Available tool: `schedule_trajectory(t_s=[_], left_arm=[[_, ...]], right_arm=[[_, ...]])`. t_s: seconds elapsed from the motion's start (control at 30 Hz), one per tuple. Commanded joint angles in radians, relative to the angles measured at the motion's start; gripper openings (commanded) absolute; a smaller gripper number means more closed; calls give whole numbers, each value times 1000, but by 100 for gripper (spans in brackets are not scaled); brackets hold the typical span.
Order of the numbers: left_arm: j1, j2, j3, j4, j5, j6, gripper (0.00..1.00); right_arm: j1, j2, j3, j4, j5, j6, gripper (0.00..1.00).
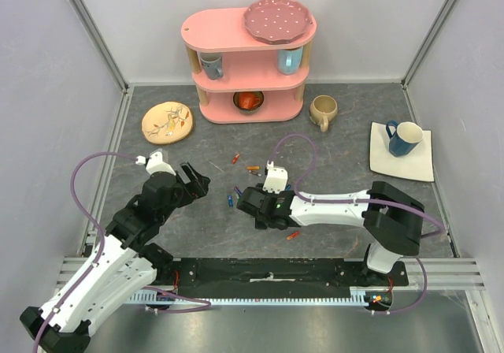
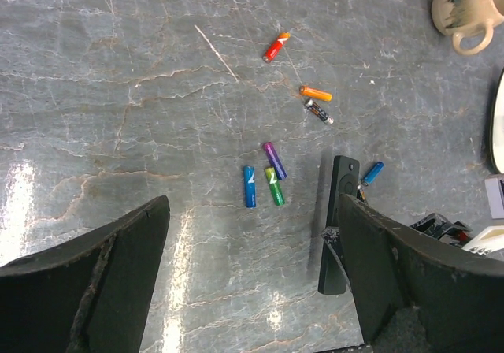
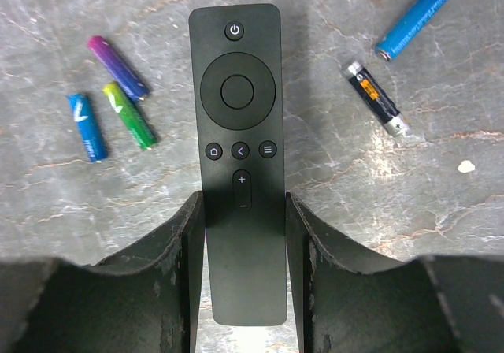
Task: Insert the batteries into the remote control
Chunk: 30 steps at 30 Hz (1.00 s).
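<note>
I will lower my right gripper and release the remote on the bare tabletop below, between the batteries, as the remote's shadow falls beside it.
The remote control point(image 3: 240, 132), a slim black bar, has its button face toward the right wrist camera. My right gripper point(image 3: 244, 203) is shut on its two long sides, near the middle of the table point(image 1: 256, 203). The left wrist view shows the remote nearly edge-on point(image 2: 337, 227), with a shadow beside it. Purple point(image 3: 118, 68), green point(image 3: 130, 115) and blue point(image 3: 87, 127) batteries lie loose left of it. A second blue battery point(image 3: 419, 16) and a black one point(image 3: 376, 98) lie to its right. Red point(image 2: 276, 46) and orange point(image 2: 316, 94) batteries lie farther back. My left gripper point(image 2: 252, 243) is open over bare table, left of the remote point(image 1: 193, 181).
At the back stands a pink shelf point(image 1: 248, 61) with a plate on top and cups inside. A round wooden plate point(image 1: 167, 121) lies back left, and a beige mug point(image 1: 323, 112) stands right of the shelf. At the right, a blue mug point(image 1: 404, 138) stands on a white square plate point(image 1: 421, 164). A small red battery point(image 1: 293, 234) lies near the front.
</note>
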Motion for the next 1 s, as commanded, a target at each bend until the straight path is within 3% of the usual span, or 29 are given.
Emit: schedule_trajectory(t_s=[0.0, 0.53, 0.6, 0.7, 0.83, 0.97], left_arm=[[3, 22, 3, 15, -4, -26, 91], [3, 39, -8, 42, 38, -9, 91], [3, 44, -8, 40, 36, -4, 92], [3, 53, -6, 38, 25, 1, 99], [3, 73, 6, 54, 73, 54, 99], [-9, 128, -1, 121, 154, 71, 99]], right_arm=[[7, 31, 28, -51, 52, 75, 10], [7, 47, 43, -34, 12, -25, 61], [7, 33, 45, -31, 3, -45, 73], [7, -5, 55, -33, -18, -89, 82], [11, -155, 22, -30, 7, -201, 84], [5, -378, -33, -19, 127, -452, 86]])
